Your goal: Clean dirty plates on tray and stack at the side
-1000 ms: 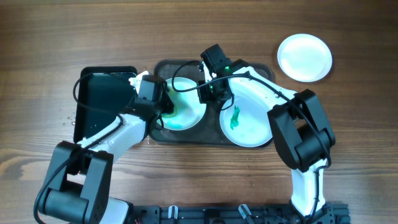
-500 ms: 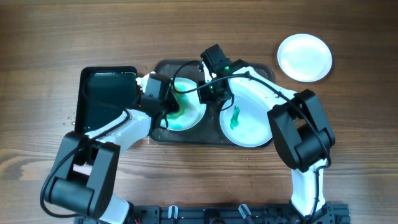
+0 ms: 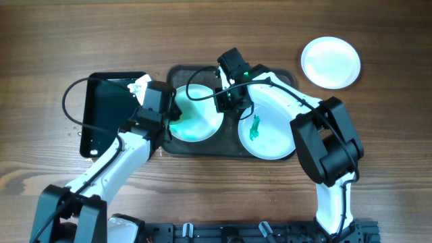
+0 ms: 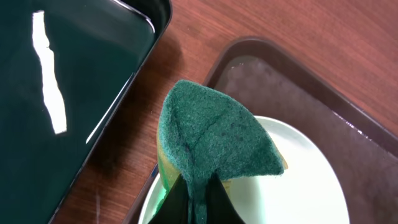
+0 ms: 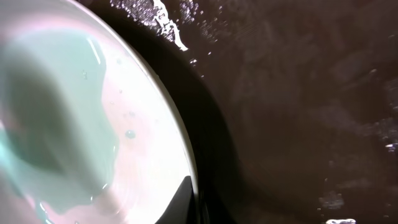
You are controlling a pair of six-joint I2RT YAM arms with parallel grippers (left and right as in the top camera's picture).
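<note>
The right gripper lifts its plate next, carries it past the tray and lowers it for release onto the third plate (image 3: 331, 63), since that one sits clean there.
On the dark tray (image 3: 233, 150) lie two plates. The left plate (image 3: 199, 115) is washed over with thin teal smear. My left gripper (image 3: 173, 116) is shut on a green scouring sponge (image 4: 217, 137) that hangs over this plate's left rim (image 4: 298, 186). My right gripper (image 3: 225, 102) is shut on the same plate's right rim (image 5: 81, 124), pinching the edge (image 5: 196, 199). The right plate (image 3: 270, 138) carries a dark green smear (image 3: 255, 127). A third plate (image 3: 331, 62), clean and white, sits on the table off the tray at the far right.
A glossy black tray (image 3: 108, 111) lies just left of the dark tray, close beside my left wrist (image 4: 62, 93). Wet droplets dot the dark tray floor (image 5: 298, 124). Bare wooden table (image 3: 378, 135) surrounds everything.
My left gripper moved the sponge slightly right on the left plate, then lifted it back over the plate's left rim. The right gripper and the other plates stayed put.
</note>
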